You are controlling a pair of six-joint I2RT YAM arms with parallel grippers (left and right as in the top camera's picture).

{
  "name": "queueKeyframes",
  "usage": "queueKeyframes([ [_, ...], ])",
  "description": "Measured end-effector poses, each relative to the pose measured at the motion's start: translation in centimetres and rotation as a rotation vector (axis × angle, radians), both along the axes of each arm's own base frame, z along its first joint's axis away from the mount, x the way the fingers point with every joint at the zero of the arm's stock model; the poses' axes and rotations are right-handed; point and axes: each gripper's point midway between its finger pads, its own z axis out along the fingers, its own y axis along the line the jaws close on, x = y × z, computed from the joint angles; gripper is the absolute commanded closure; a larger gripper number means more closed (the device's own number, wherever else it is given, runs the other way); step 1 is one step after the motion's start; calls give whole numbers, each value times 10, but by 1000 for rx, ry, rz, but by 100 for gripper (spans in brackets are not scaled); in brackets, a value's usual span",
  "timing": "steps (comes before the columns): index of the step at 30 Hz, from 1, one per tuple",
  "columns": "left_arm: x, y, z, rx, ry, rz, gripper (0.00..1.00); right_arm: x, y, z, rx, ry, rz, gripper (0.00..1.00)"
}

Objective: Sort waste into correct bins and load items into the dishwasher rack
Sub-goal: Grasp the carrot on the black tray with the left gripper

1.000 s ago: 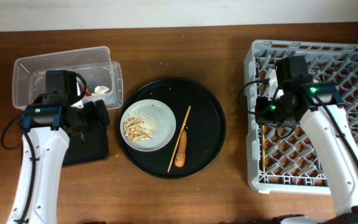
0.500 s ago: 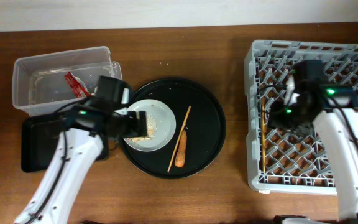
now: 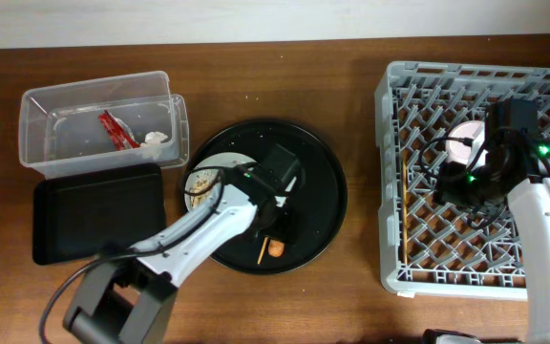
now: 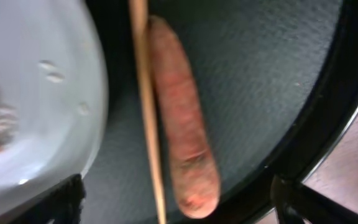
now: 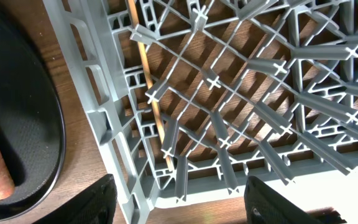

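Note:
Next I will lower my left gripper and shift toward the tray's rim, onto the carrot's near end (image 4: pixel 195 183), because the wooden chopstick (image 4: pixel 148 112) lies close against the orange carrot stick.
My left gripper (image 3: pixel 277 215) is open over the round black tray, its fingers (image 4: pixel 179 205) on either side of the orange carrot stick (image 4: pixel 182 124) and a wooden chopstick (image 4: pixel 148 112) lying beside it. The carrot's end (image 3: pixel 275 248) shows below the arm. The grey-green plate (image 3: pixel 203 182) with food scraps (image 3: pixel 197 188) is partly hidden by the arm. The red wrapper (image 3: pixel 113 129) and white tissue (image 3: pixel 156 139) lie in the clear tub (image 3: pixel 41 105). The black rectangular tray (image 3: pixel 94 210) is bare. My right gripper (image 3: pixel 456 180) is open and empty (image 5: pixel 179 205) above the dishwasher rack (image 3: pixel 428 272), where another chopstick (image 3: pixel 405 210) lies.
The large round black tray (image 3: pixel 318 205) sits mid-table between the bins and the rack. Its rim (image 5: pixel 17 124) lies close to the rack's left wall (image 5: pixel 98 118). The bowl shows in the rack; the blue cup is not visible.
My left arm swung from the bins on the left over to the round tray and now straddles the carrot. My right arm moved rightward over the rack, away from the chopstick.

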Motion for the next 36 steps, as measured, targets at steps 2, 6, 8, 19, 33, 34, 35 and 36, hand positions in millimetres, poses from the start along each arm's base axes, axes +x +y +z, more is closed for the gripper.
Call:
queueKeyframes([
  [2, -7, -8, -4, 1, 11, -23, 11, 1, 0, 0, 0, -2, 0, 35],
  [6, -13, -20, -12, -28, 47, -31, 11, 1, 0, 0, -1, -2, 2, 35],
  [8, -15, -22, -19, -26, 69, -20, 11, 1, 0, 0, -1, -3, 2, 35],
  [19, -26, -23, -23, -34, 125, -29, 11, 1, 0, 0, -1, -5, 2, 35],
  [33, -37, -15, -24, -1, 142, -194, 11, 1, 0, 0, 0, -6, 2, 35],
  [34, -37, -15, -24, -2, 140, -198, 11, 1, 1, 0, 4, -6, 2, 36],
  [35, -36, -16, -24, -5, 135, -203, 11, 2, 2, 0, 10, -8, 4, 36],
  [36, -34, -17, -24, -9, 128, -207, 11, 2, 2, 0, 14, -9, 5, 36],
])
